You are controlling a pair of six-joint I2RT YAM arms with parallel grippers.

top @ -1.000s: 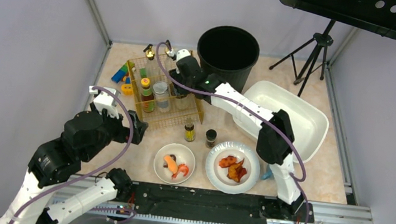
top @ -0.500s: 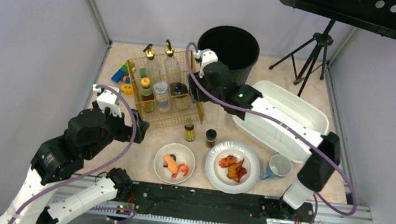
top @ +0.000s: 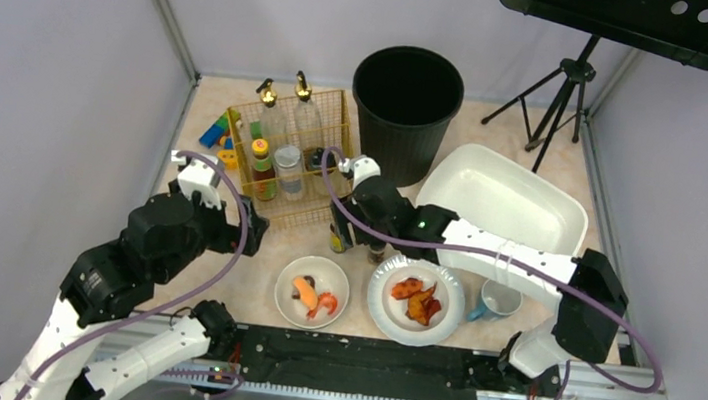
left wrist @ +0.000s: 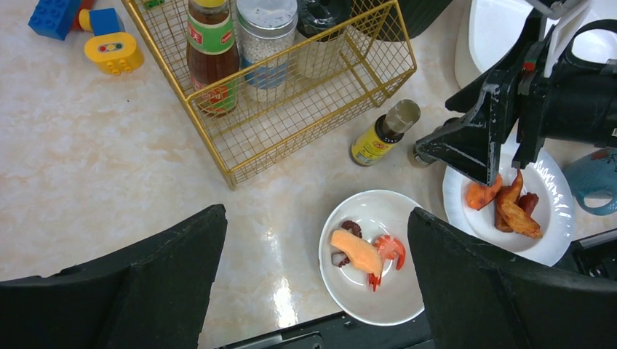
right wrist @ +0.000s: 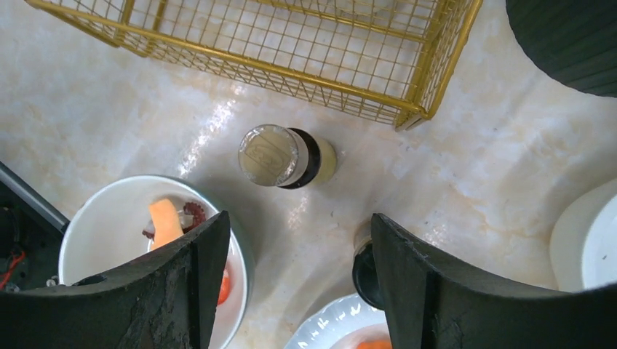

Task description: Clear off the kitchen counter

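Note:
The right gripper lowers and moves outward next until the cap [right wrist: 273,155] of the yellow-label bottle nearer the basket sits between its open fingers.
The beige kitchen counter [top: 250,279] carries a gold wire basket [top: 321,206] with several bottles, a yellow-label bottle [right wrist: 280,155], a dark-lidded jar [right wrist: 366,274], a small plate of seafood [top: 312,291] and a larger plate of fried pieces [top: 416,298]. My right gripper [top: 357,244] is open and empty, low over the counter. In the right wrist view the right gripper [right wrist: 298,225] has the bottle just ahead and the jar against its right finger. My left gripper [top: 251,229] is open and empty, above the counter left of the small plate [left wrist: 375,254].
A black bin [top: 408,96] stands at the back, a white tub [top: 501,202] at the right and a blue mug [top: 498,299] beside the larger plate. Toy blocks [top: 218,136] lie left of the basket. A black tripod [top: 563,93] stands at the back right.
My right arm has swung back from the basket and bin and come down over the two small bottles, uncovering the mug. My left arm has hardly moved.

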